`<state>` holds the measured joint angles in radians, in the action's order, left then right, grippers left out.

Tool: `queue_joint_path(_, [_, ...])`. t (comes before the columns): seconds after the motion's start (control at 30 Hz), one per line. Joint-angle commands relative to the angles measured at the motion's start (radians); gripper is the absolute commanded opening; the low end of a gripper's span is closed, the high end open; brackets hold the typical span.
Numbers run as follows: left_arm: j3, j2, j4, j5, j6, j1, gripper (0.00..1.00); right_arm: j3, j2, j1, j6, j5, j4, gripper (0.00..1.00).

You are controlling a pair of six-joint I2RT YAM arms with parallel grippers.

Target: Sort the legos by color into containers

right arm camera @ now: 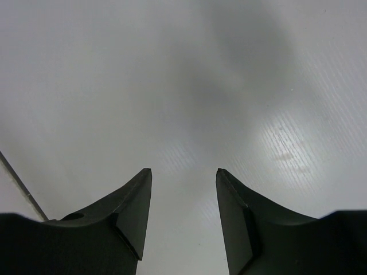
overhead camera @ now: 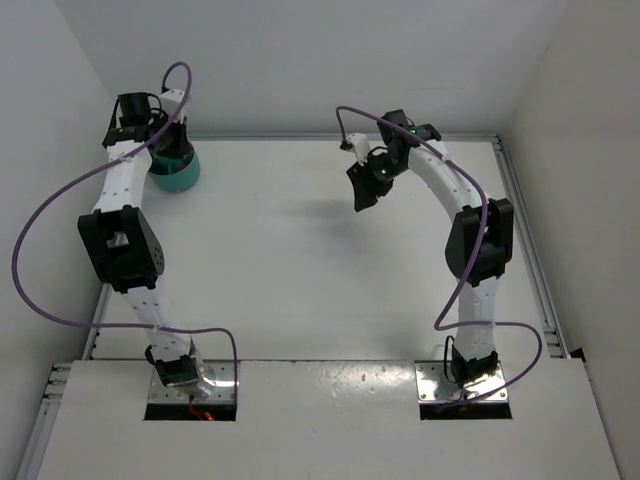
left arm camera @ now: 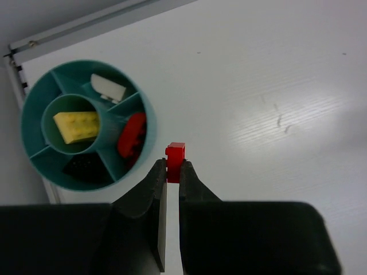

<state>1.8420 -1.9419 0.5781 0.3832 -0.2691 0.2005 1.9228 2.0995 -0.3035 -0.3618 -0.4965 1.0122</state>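
Observation:
My left gripper shifts over that section of the teal container (overhead camera: pixel 180 176) next, since this outer section holds a red lego. Then it lowers the small red lego.
In the left wrist view a small red lego (left arm camera: pixel 175 156) is pinched between the tips of my left gripper (left arm camera: pixel 173 167), held just right of the round teal container (left arm camera: pixel 35 100). Its centre cup holds a yellow lego (left arm camera: pixel 76 126); the outer compartments hold a white piece (left arm camera: pixel 108 87), a red lego (left arm camera: pixel 132 134) and a black piece (left arm camera: pixel 85 167). From above, the left gripper (overhead camera: pixel 168 140) hangs over the container (overhead camera: pixel 180 176) at the table's far left. My right gripper (right arm camera: pixel 184 172) is open and empty, raised above bare table just right of the middle, toward the back (overhead camera: pixel 362 190).
A raised rail (left arm camera: pixel 86 26) runs along the table's far edge behind the container. White walls close in on the left, the back and the right. The arm bases (overhead camera: pixel 185 372) sit at the near edge.

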Motion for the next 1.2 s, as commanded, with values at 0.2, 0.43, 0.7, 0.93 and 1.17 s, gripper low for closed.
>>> queue_joint_path(0.2, [0.338,-0.201,0.186,-0.060,-0.042,0.028,0.01,-0.001,-0.026,-0.016,0.003,0.010,-0.030,0.49])
queue_joint_path(0.43, [0.324,-0.216,0.144,-0.099,-0.015,0.037,0.01,-0.001,-0.016,-0.016,0.003,0.010,-0.030,0.49])
queue_joint_path(0.7, [0.333,-0.258,0.144,-0.176,-0.005,0.037,0.01,0.008,0.002,-0.016,0.003,0.010,-0.030,0.49])
queue_joint_path(0.93, [0.352,-0.285,0.135,-0.208,0.004,0.037,0.05,0.027,0.011,-0.016,0.003,0.010,-0.030,0.49])
queue_joint_path(1.17, [0.370,-0.318,0.126,-0.253,0.013,0.037,0.06,0.027,0.021,-0.016,0.003,0.021,-0.030,0.51])
